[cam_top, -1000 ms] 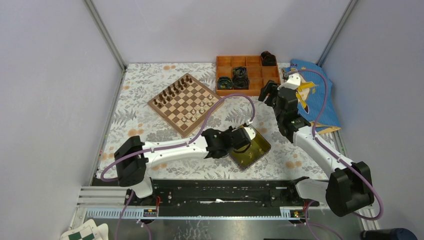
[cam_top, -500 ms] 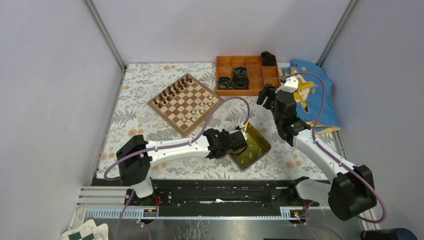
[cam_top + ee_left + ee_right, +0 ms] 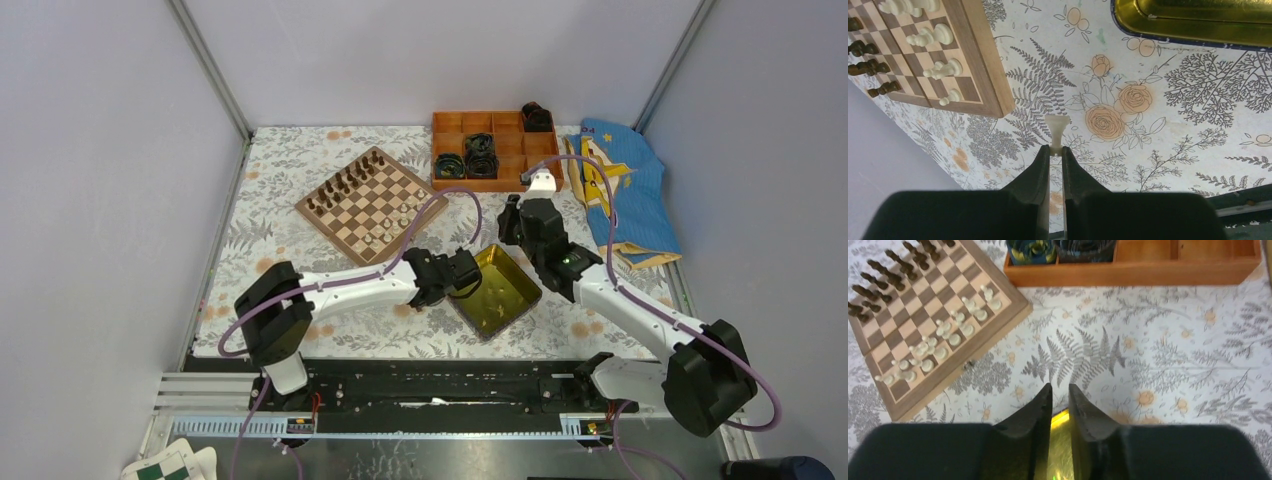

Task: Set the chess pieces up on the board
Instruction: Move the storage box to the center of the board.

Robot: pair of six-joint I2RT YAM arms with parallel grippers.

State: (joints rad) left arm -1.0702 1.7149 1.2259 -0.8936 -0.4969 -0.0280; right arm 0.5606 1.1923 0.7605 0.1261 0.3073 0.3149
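Observation:
Clear cloth lies down there beside orange roses. My left gripper will next lower toward its right in the wrist view to free the piece.
The board [image 3: 330, 240] lies at the back left, with dark pieces [image 3: 345, 180] along its far side and cream-white chess pieces [image 3: 390, 225] along the near right side. My left gripper [image 3: 470, 273] hovers at the left edge of the yellow tray [image 3: 528, 285]. It is shut on one white chess piece [image 3: 1056, 131], whose base pokes out past the fingertips above the floral cloth. In the left wrist view the board's corner [image 3: 983, 60] lies up left. My right gripper [image 3: 1060, 390] hangs over the tray's far corner, jaws a narrow gap apart with nothing between them.
An orange compartment box [image 3: 495, 148] with dark rolls stands behind the tray. A blue printed bag [image 3: 625, 195] lies at the back right. Purple cables arc over the cloth between board and tray. Grey walls close in both sides.
My right arm has swung left and down from beside the orange box to the tray's far corner, its jaws narrowing. The left gripper has drawn back left off the tray, holding the piece.

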